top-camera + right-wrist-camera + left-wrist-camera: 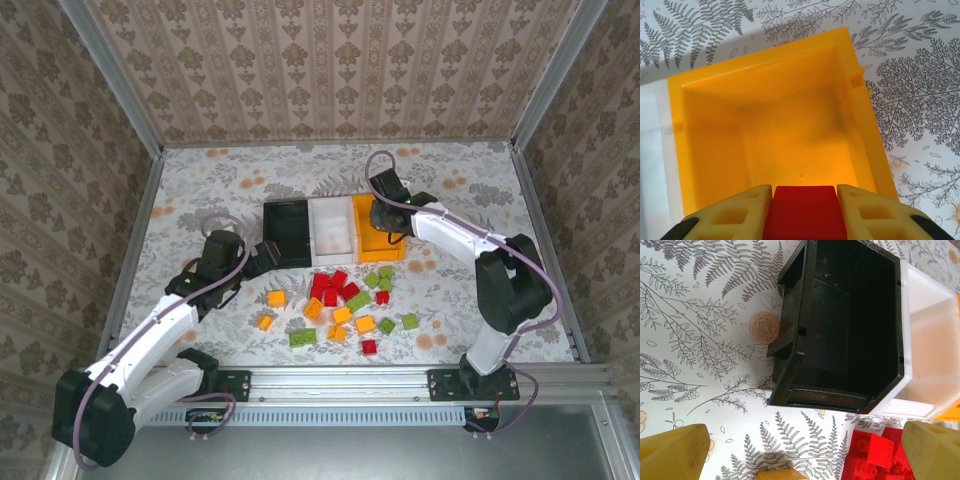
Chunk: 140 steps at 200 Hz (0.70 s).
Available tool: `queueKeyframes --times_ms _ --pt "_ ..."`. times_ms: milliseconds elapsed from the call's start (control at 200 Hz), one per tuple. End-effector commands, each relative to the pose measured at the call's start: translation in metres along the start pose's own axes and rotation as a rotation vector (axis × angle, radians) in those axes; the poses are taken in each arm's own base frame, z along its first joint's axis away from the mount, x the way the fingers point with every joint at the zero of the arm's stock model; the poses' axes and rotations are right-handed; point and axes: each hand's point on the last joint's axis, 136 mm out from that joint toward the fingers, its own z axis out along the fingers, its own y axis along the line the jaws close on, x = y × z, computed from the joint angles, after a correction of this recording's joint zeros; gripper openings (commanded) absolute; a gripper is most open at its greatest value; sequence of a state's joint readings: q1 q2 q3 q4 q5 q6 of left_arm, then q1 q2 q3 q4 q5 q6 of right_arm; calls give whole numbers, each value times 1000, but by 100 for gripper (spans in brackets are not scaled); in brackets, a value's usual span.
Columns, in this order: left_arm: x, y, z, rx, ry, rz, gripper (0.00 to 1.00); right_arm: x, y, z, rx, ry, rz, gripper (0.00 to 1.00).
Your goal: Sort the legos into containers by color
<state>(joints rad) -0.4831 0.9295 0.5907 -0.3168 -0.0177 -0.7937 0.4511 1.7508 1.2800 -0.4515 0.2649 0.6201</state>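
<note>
The left gripper draws back and down next, its fingers on both sides of the orange-yellow lego (780, 473) nearest the black container, since bare tabletop surrounds it.
My right gripper (805, 196) is shut on a red lego (805, 215) and hangs over the open orange container (710, 145), which has a bare floor. From above, the right gripper (386, 215) sits over the orange container (385, 255) at the right end of the row. The black container (272, 232) and the white container (333, 243) stand to its left. My left gripper (802, 455) is open, high above the table just in front of the black container (840, 325). Red legos (880, 452) lie below its right finger, and an orange-yellow lego (780, 473) lies below the fingers.
Several loose red, orange-yellow and green legos (345, 300) lie scattered in front of the containers, mid-table. The white container (935, 350) touches the black one. A metal rail (340, 382) runs along the near edge, and patterned walls enclose the table.
</note>
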Motion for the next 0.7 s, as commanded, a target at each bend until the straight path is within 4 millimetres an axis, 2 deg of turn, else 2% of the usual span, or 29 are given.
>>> queueKeyframes --times_ms 0,130,300,435,520,600,620,650,695 --pt "-2 -4 -10 19 2 -3 100 -16 2 0 18 -34 -2 27" --pt "-4 -5 -15 35 -15 15 100 -22 8 -9 -17 -49 12 48" --pt "-8 -10 -20 53 -25 38 100 -33 13 -36 -74 -86 23 64" --pt "-12 -18 -24 77 -22 61 100 -32 17 -66 -139 -121 36 69" --pt "-13 -24 -27 91 -11 77 100 -24 17 -87 -174 -138 32 70" --pt "-11 -30 -29 102 6 101 100 -11 17 -106 -205 -146 13 71" --pt "-10 -30 -30 103 11 108 100 -4 16 -105 -206 -133 3 71" --pt "-7 -32 -30 106 19 119 100 -1 15 -118 -234 -147 -2 71" --pt "-2 -35 -30 113 34 138 99 11 13 -123 -244 -136 -20 71"
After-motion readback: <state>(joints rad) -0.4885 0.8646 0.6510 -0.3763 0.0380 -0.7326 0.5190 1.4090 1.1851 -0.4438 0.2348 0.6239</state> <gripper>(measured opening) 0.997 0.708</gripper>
